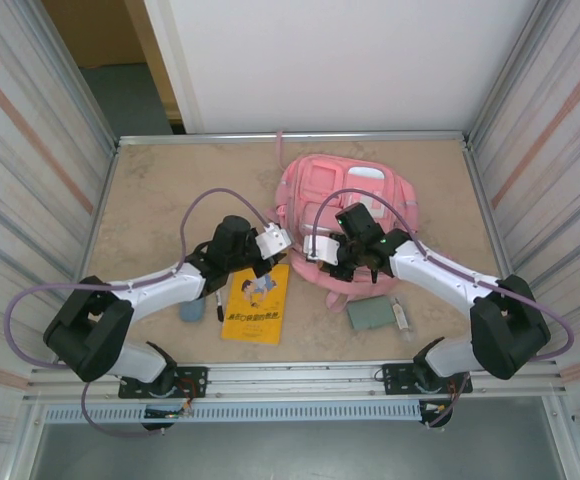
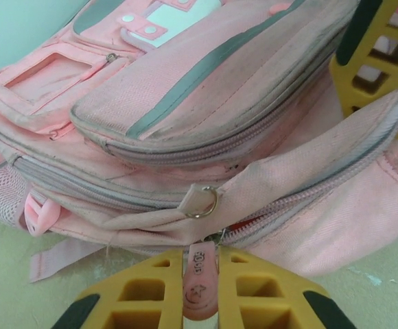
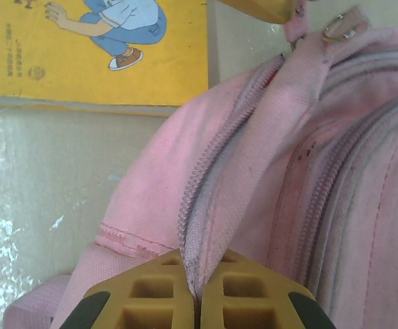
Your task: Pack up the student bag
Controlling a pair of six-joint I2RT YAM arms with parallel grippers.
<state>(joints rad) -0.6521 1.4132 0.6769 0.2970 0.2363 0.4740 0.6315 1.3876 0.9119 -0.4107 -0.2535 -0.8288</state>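
Note:
My left gripper moves outward along the bag's seam next and releases the zipper pull (image 2: pixel 200 274) at the mesh side pocket (image 2: pixel 3 195), since the pocket lies outward of its fingers.
The pink student bag (image 1: pixel 355 190) lies flat at the back centre of the table, its near edge toward the arms. My left gripper (image 1: pixel 286 241) is at the bag's near left corner. In the left wrist view its yellow fingers (image 2: pixel 144 288) are shut on the pink rubber zipper pull (image 2: pixel 200 274) of a partly unzipped seam, just below a metal ring (image 2: pixel 202 203). My right gripper (image 1: pixel 316 249) sits right beside it. In the right wrist view its jaws (image 3: pixel 197 266) pinch the bag's fabric edge (image 3: pixel 209 226) along the open zipper teeth.
A yellow picture book (image 1: pixel 256 305) lies on the table in front of the bag, next to a dark pen (image 1: pixel 219 306) and a blue object (image 1: pixel 191 311). A grey-green pouch (image 1: pixel 372 313) and a small white tube (image 1: pixel 400 316) lie front right. Metal walls fence the table.

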